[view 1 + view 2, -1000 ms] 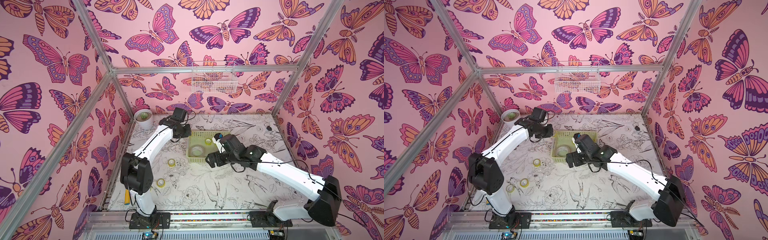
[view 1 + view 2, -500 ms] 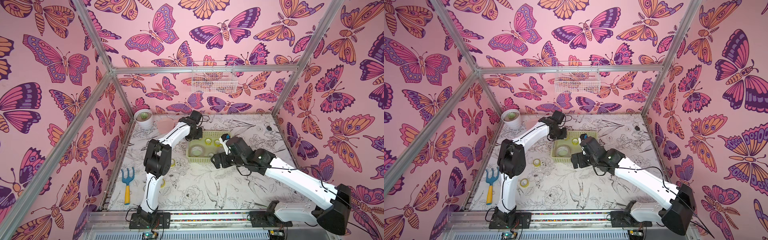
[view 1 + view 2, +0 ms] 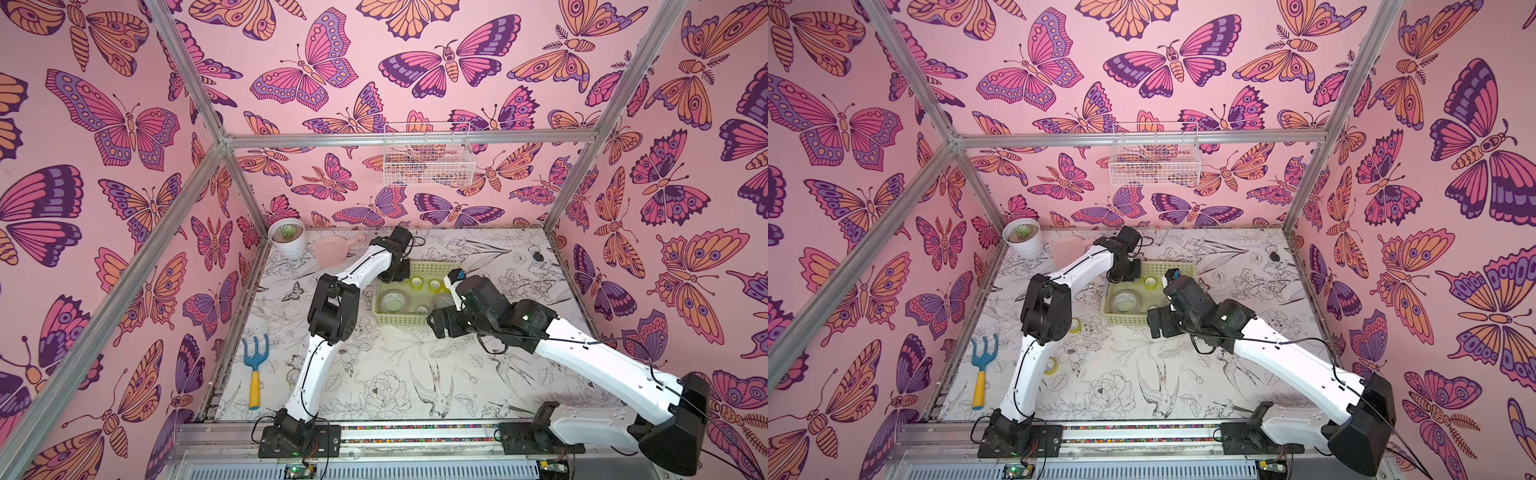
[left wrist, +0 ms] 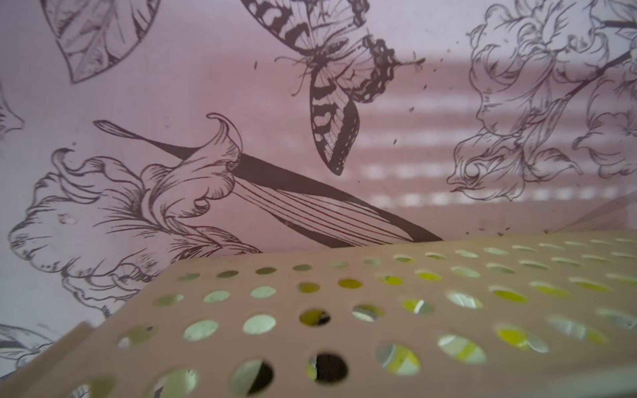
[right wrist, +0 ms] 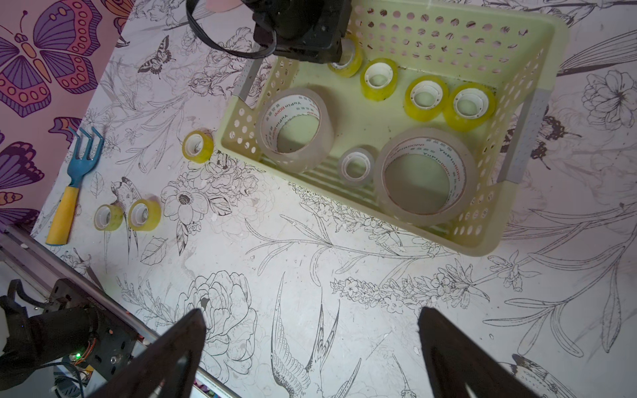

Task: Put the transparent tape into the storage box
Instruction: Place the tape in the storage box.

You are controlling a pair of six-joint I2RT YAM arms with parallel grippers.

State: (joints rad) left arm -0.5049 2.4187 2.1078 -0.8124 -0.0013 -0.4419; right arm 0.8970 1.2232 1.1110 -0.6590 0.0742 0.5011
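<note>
The left gripper slides along the box's far side toward the nearest yellow roll (image 3: pixel 416 282) next and releases its small tape there, since the other yellow rolls line up.
The storage box (image 3: pixel 401 320) (image 3: pixel 1125 320) (image 5: pixel 482 241) is a pale yellow-green perforated basket on the floral mat. It holds two big clear tape rolls (image 5: pixel 312 103), a small clear one and several small yellow-tinted ones (image 5: pixel 427 96). My left gripper (image 3: pixel 399 272) (image 5: pixel 310 34) reaches into its far left corner, shut on a small yellow transparent tape roll (image 5: pixel 348 60); its fingers are hidden. The left wrist view shows the box wall (image 4: pixel 286 306) from outside and the floral mat. My right gripper (image 5: pixel 310 337) (image 3: pixel 440 326) hovers open and empty over the mat by the box's near side.
Three small tape rolls (image 5: pixel 196 146) (image 5: pixel 108 217) (image 5: pixel 144 215) lie on the mat left of the box. A blue rake with a yellow handle (image 3: pixel 254 370) lies at the left edge. A white plant pot (image 3: pixel 286 237) and a pink scoop (image 3: pixel 332 251) stand at the far left. A white wire basket (image 3: pixel 428 162) hangs on the back wall.
My left arm swung right from the far left of the mat to the box's far left corner, uncovering the rake. The right arm drew back a little to the right.
</note>
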